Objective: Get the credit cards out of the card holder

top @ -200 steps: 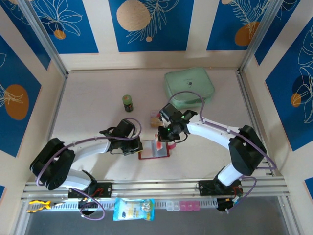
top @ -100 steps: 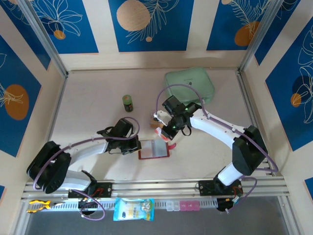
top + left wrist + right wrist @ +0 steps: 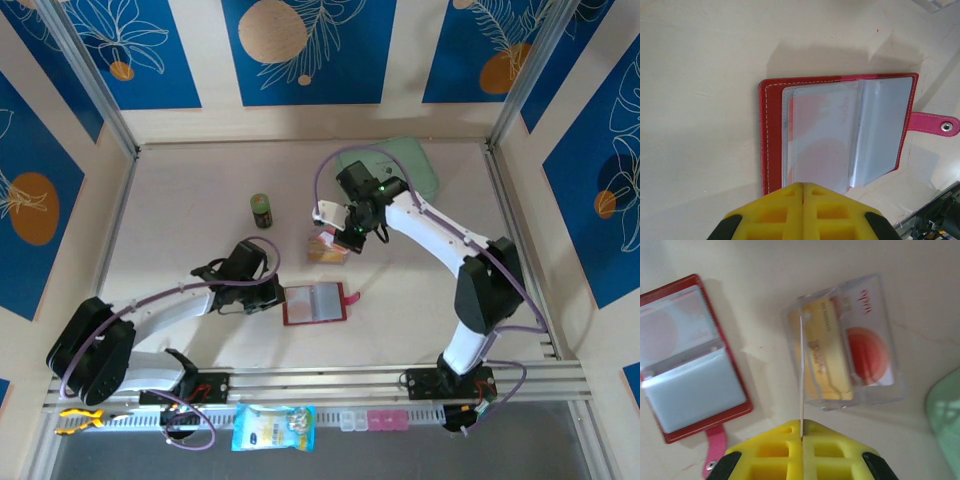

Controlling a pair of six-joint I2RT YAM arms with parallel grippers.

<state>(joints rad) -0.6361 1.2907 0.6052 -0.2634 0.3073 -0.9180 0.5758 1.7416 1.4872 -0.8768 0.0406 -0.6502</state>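
Observation:
My right gripper moves outward past the yellow card (image 3: 827, 355) next, lowers the held card and releases it, since the white card's compartment (image 3: 868, 340) lies below and outward.
The card holder (image 3: 315, 303) lies open on the table, red with clear sleeves (image 3: 825, 135) and a pink snap tab (image 3: 932, 123). My left gripper (image 3: 803, 185) is shut, its yellow tips meeting over the near edge of a sleeve with nothing between them; it sits at the holder's left side (image 3: 272, 293). My right gripper (image 3: 802, 426) is shut on a thin credit card (image 3: 801, 375) seen edge-on, held over a clear plastic box (image 3: 326, 250). A yellow card (image 3: 827, 355) and a white card with a red disc (image 3: 870, 345) lie in that box.
A mint-green pouch (image 3: 405, 165) lies at the back right, partly behind the right arm. A small green bottle (image 3: 261, 210) stands left of the clear box. The side walls close in the table left and right.
My right gripper has moved away from the card holder toward the back, carrying the card to above the clear box. The left gripper has stayed at the holder's left side.

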